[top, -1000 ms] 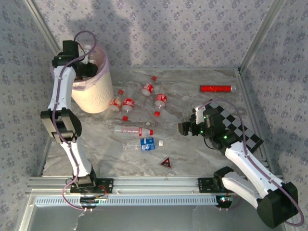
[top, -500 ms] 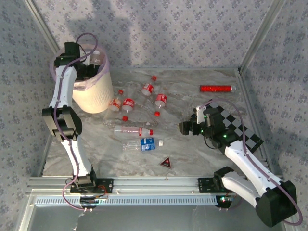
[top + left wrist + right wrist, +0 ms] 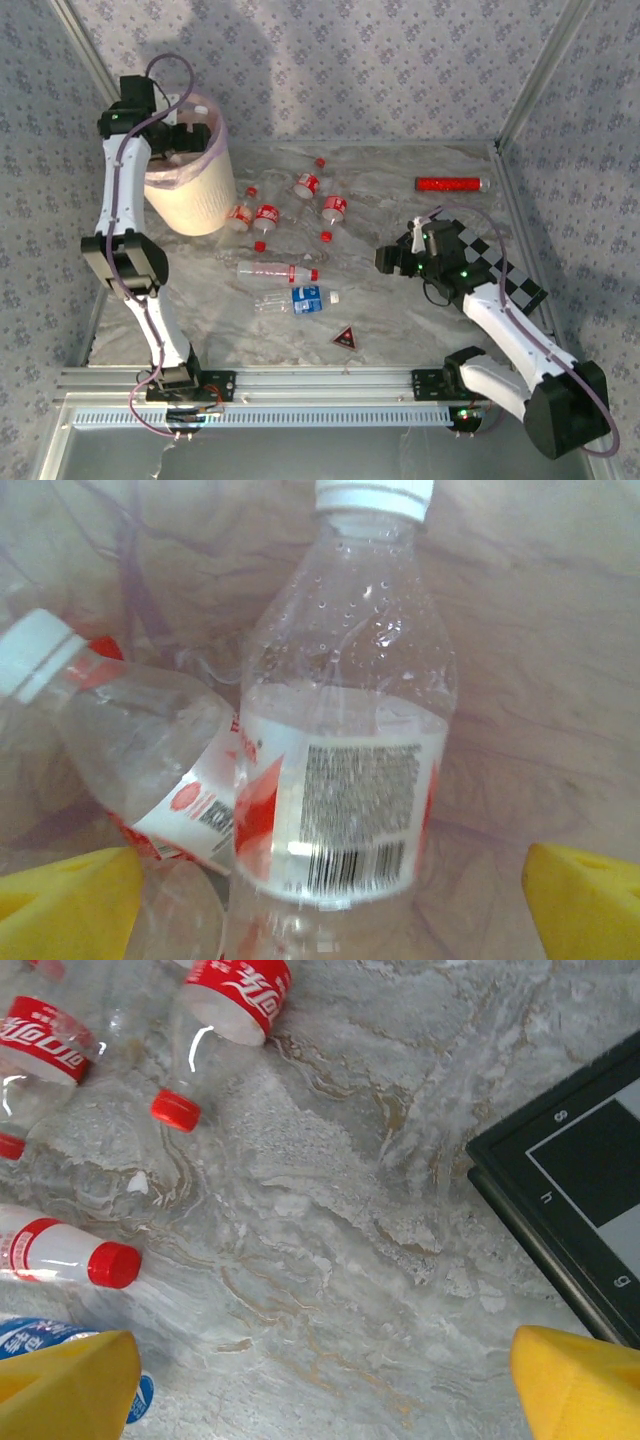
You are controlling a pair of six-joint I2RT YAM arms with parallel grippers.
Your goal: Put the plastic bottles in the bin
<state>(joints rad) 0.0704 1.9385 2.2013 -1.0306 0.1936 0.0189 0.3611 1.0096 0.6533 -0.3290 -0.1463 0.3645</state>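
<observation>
I will next move my right gripper outward and toward the bin [image 3: 196, 200], then down onto the nearest clear bottle's red label [image 3: 334, 207], because that is outward of and below the gripper.
My left gripper [image 3: 186, 137] hangs over the mouth of the cream bin [image 3: 196, 200] with the pink liner, and it is open [image 3: 330, 910]. A clear bottle [image 3: 345, 730] with a red-and-white label and white cap lies free between its yellow fingertips [image 3: 65, 900], touching neither. A second white-capped bottle [image 3: 120, 740] lies beside it in the bin. Several plastic bottles lie on the marble table: red-labelled ones [image 3: 265, 217] [image 3: 333, 208] [image 3: 306, 185] and a blue-labelled one [image 3: 300, 299]. My right gripper [image 3: 386, 258] is open [image 3: 325, 1380] over bare table, right of these bottles [image 3: 235, 990] [image 3: 60, 1250].
A slim red tube [image 3: 452, 184] lies at the back right. A black-and-white checkerboard [image 3: 505, 270] [image 3: 580, 1180] sits under my right arm. A small dark triangle [image 3: 345, 337] lies near the front. Red-capped bottles dot the table.
My left gripper has gone from shut to open over the bin, letting go of the bottle, and has risen slightly. My right gripper has shifted a little over the table.
</observation>
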